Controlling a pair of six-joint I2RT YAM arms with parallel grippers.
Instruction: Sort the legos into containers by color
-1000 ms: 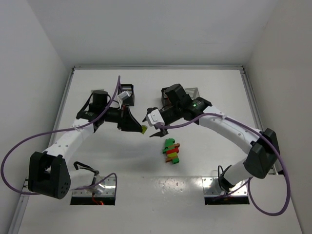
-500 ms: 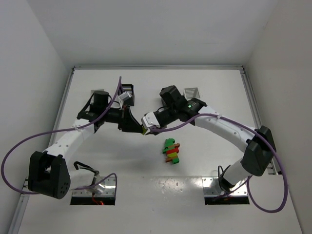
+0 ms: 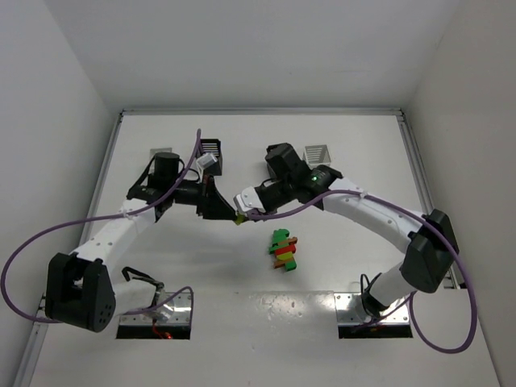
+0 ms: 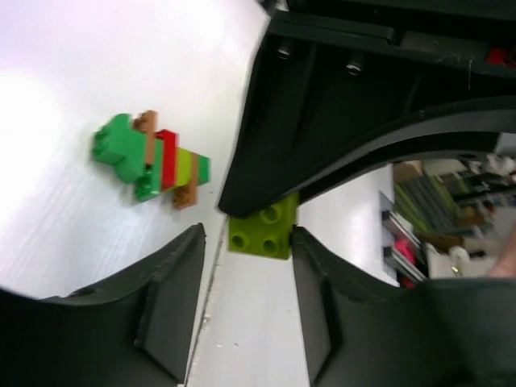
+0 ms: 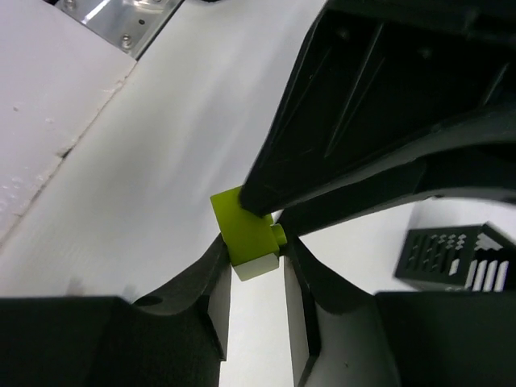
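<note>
I should next swing my right gripper outward and toward the right in the top view to release the brick (image 3: 239, 217) over the white bin (image 3: 317, 156), as my left gripper is open.
A yellow-green lego brick (image 3: 239, 217) hangs above the table where my two grippers meet. My right gripper (image 5: 251, 266) is shut on it, a finger on each side of the brick (image 5: 244, 229). My left gripper (image 4: 247, 266) is around the same brick (image 4: 261, 227). Its jaws stand a little wider than the brick, with a gap on one side. A stuck-together clump of green, red, orange-brown and yellow-green legos (image 3: 283, 250) lies on the table just right of the grippers. It also shows in the left wrist view (image 4: 151, 164).
A black slatted bin (image 3: 211, 153) stands at the back behind my left arm, and a white bin (image 3: 317, 153) at the back behind my right arm. A black bin also shows in the right wrist view (image 5: 451, 254). White walls enclose the table.
My right gripper has moved left from open and apart to the brick at my left gripper's tips and shut on it. My left arm has hardly moved.
</note>
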